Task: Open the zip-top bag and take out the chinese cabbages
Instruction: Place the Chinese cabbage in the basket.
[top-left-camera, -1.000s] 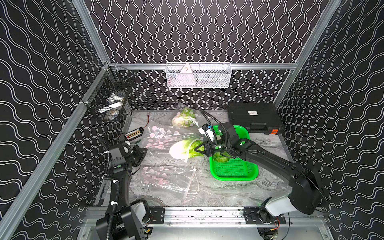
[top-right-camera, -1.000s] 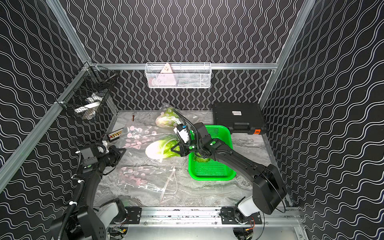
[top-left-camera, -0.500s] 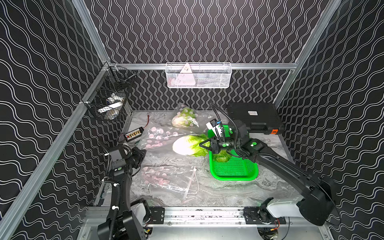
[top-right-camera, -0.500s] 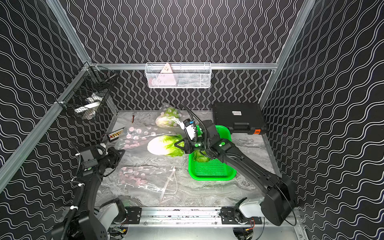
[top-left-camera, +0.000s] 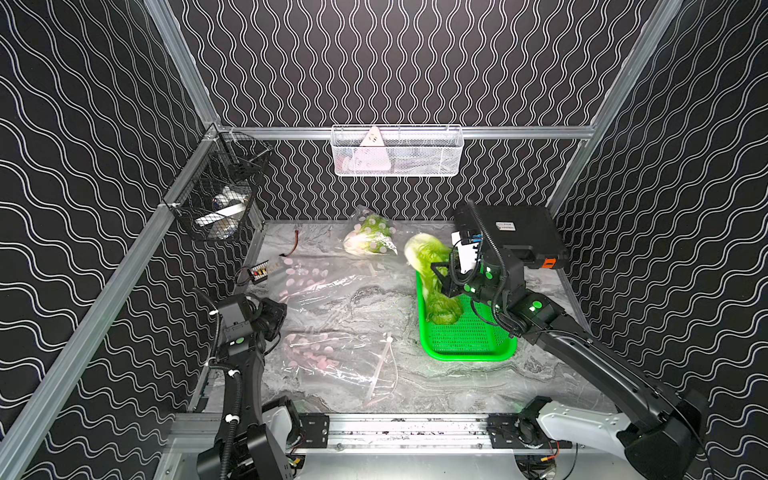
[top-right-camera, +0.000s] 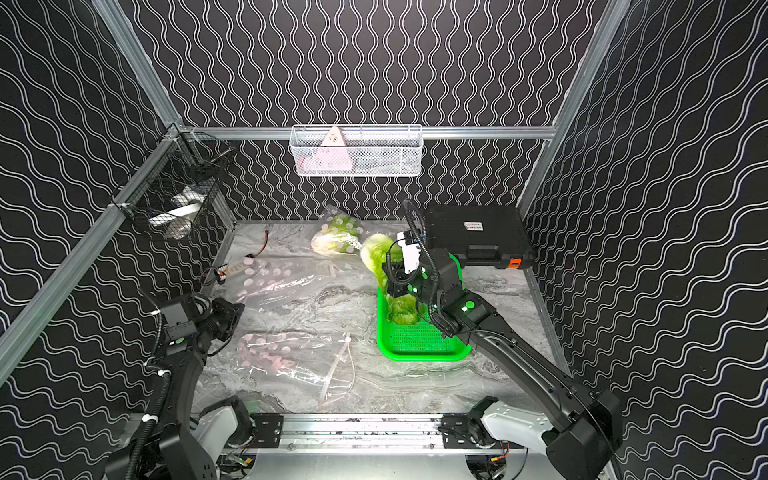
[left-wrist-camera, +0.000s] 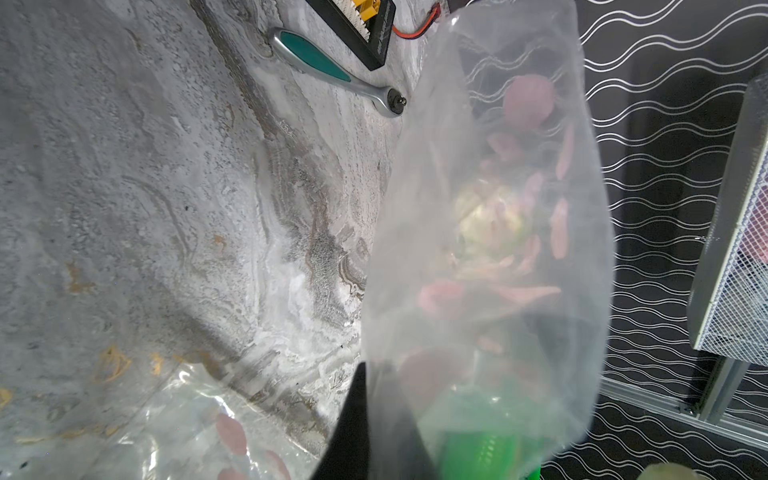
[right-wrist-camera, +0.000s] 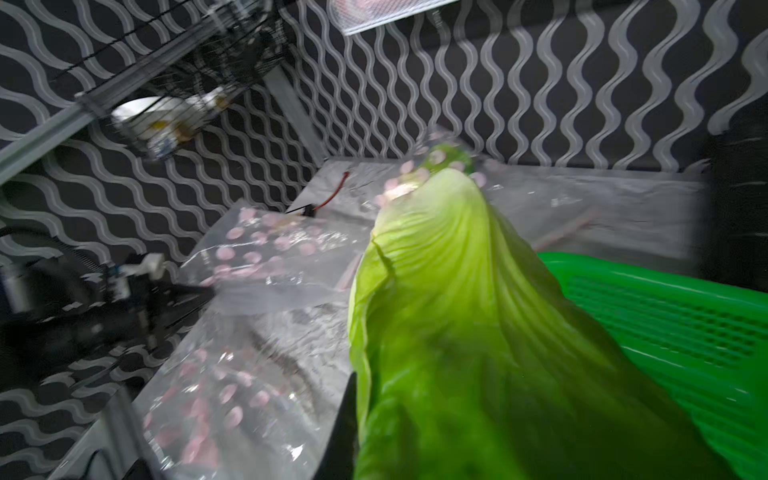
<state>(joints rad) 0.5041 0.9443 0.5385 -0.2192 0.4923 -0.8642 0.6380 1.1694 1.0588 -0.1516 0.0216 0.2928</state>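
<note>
The robot's right gripper will next move away from the flat bags and down onto the bare bottom of the tray beside the second cabbage (right-wrist-camera: 704, 400) to let go, since that side of the tray is empty.
My right gripper (top-left-camera: 441, 277) is shut on a chinese cabbage (top-left-camera: 424, 253), gripping its leafy end; it hangs above the back left corner of the green tray (top-left-camera: 469, 351). The same cabbage (right-wrist-camera: 449, 291) fills the right wrist view. A second cabbage (top-left-camera: 444, 311) lies in the tray. A third (top-left-camera: 370, 237) sits inside a clear pink-dotted zip-top bag at the back. One flat dotted bag (top-left-camera: 316, 282) (top-left-camera: 332, 353) lies on the table, and another, emptied, is raised at its left end. My left gripper (top-left-camera: 276, 312) is at the left edge of these. Bag film (left-wrist-camera: 478, 249) stands against one finger (left-wrist-camera: 357, 424) and hides the other.
A black case (top-left-camera: 515, 232) stands at the back right behind the tray. A white wire basket (top-left-camera: 397, 151) hangs on the back wall and a black one (top-left-camera: 220, 199) on the left wall. A ratchet wrench (left-wrist-camera: 332, 70) and a connector board (top-left-camera: 262, 270) lie at the left.
My right gripper has carried the cabbage from the bag mouth at mid-table up and to the right, over the tray. The emptied bag still stands up at my left gripper. The left arm has barely moved.
</note>
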